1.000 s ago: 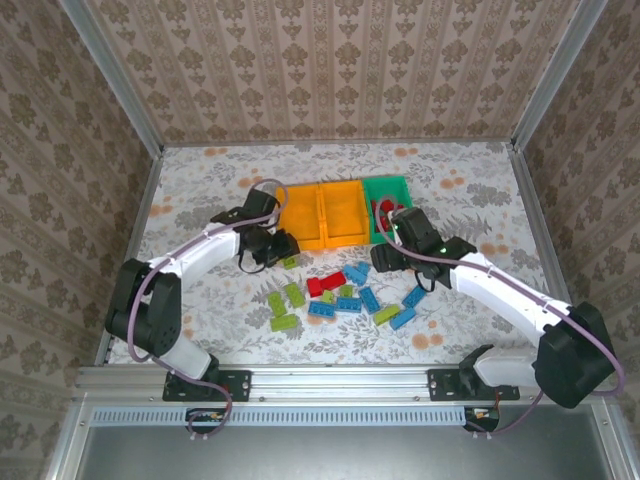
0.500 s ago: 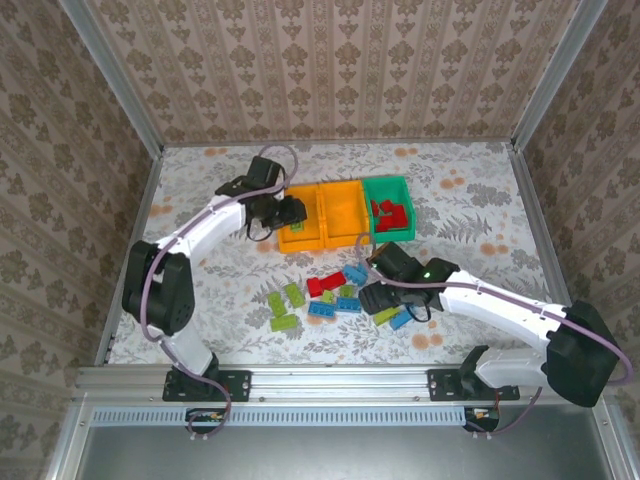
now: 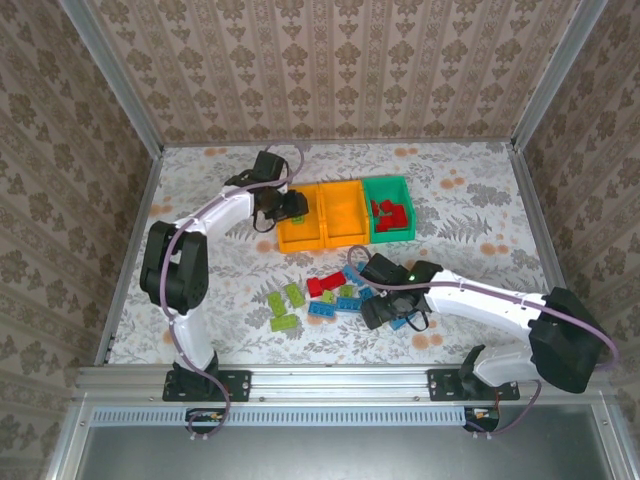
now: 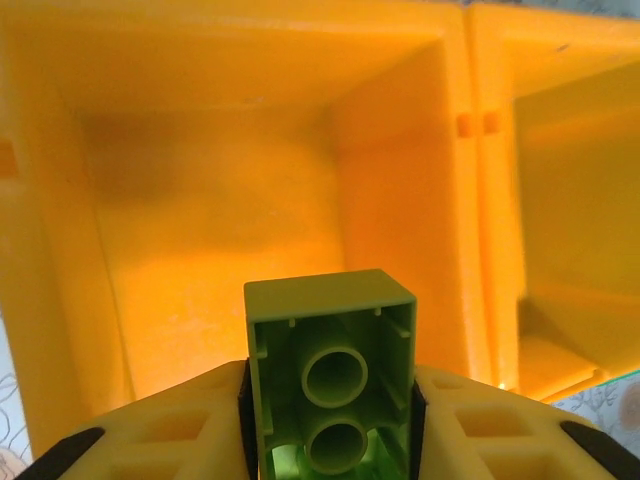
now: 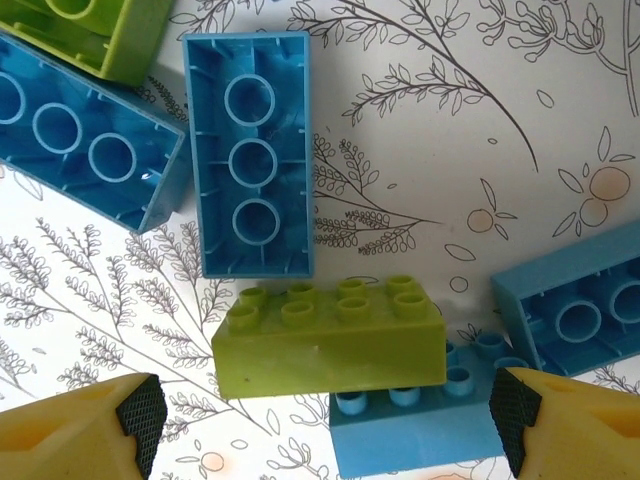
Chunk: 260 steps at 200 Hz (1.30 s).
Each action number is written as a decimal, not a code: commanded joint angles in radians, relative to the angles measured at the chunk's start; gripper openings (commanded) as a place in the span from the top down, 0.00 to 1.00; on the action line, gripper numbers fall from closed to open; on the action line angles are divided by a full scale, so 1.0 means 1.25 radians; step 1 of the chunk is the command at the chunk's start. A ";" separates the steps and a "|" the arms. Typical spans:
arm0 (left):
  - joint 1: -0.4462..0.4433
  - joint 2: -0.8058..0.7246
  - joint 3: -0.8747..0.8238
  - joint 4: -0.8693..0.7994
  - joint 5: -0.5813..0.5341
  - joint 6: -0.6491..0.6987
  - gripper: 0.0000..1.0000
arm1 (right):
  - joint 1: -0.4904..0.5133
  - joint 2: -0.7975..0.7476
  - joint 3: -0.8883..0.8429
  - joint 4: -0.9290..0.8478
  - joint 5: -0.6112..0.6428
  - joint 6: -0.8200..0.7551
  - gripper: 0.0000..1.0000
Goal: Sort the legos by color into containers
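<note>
My right gripper will move down next and close across the short ends of the lime green brick, because that brick is below it, between its open fingers.
My left gripper (image 4: 330,400) is shut on a lime green brick (image 4: 330,340), held hollow side toward the camera above the inside of the left orange bin (image 4: 400,180). From above, that gripper (image 3: 288,208) hangs over the same bin (image 3: 283,240). My right gripper (image 5: 325,420) is open, low over the loose pile, its pads on either side of another lime green brick (image 5: 330,345) that lies on its side, right beside a blue brick (image 5: 415,435). In the top view the right gripper (image 3: 383,312) sits at the pile's right end.
The middle orange bin (image 3: 345,238) and the green bin (image 3: 390,182), which holds red bricks (image 3: 390,212), stand in a row with the left one. Loose lime green (image 3: 284,321), red (image 3: 320,285) and blue (image 3: 322,309) bricks lie scattered at mid table. More blue bricks (image 5: 248,150) lie upside down beyond the right gripper.
The left gripper has carried a lime green brick from the table up over the left orange bin. The right gripper has come from beside the green bin down to the pile.
</note>
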State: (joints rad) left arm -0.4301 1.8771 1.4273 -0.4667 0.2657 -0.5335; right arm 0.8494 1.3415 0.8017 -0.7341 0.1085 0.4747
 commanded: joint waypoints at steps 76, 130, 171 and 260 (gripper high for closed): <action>0.005 -0.020 -0.006 0.050 0.023 -0.010 0.41 | 0.007 0.114 0.037 -0.004 0.037 -0.015 0.13; 0.007 -0.034 -0.021 0.052 0.016 -0.016 0.32 | 0.007 0.138 0.044 0.009 0.029 -0.031 0.19; 0.007 -0.047 -0.025 0.053 0.010 -0.018 0.24 | 0.006 0.146 0.051 0.008 0.025 -0.036 0.39; 0.016 -0.108 -0.072 0.039 -0.027 0.006 0.20 | -0.043 -0.009 0.119 0.130 -0.059 -0.054 0.42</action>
State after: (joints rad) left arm -0.4232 1.8057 1.3727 -0.4000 0.2634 -0.5484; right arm 0.8356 1.4033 0.8917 -0.6884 0.1135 0.4244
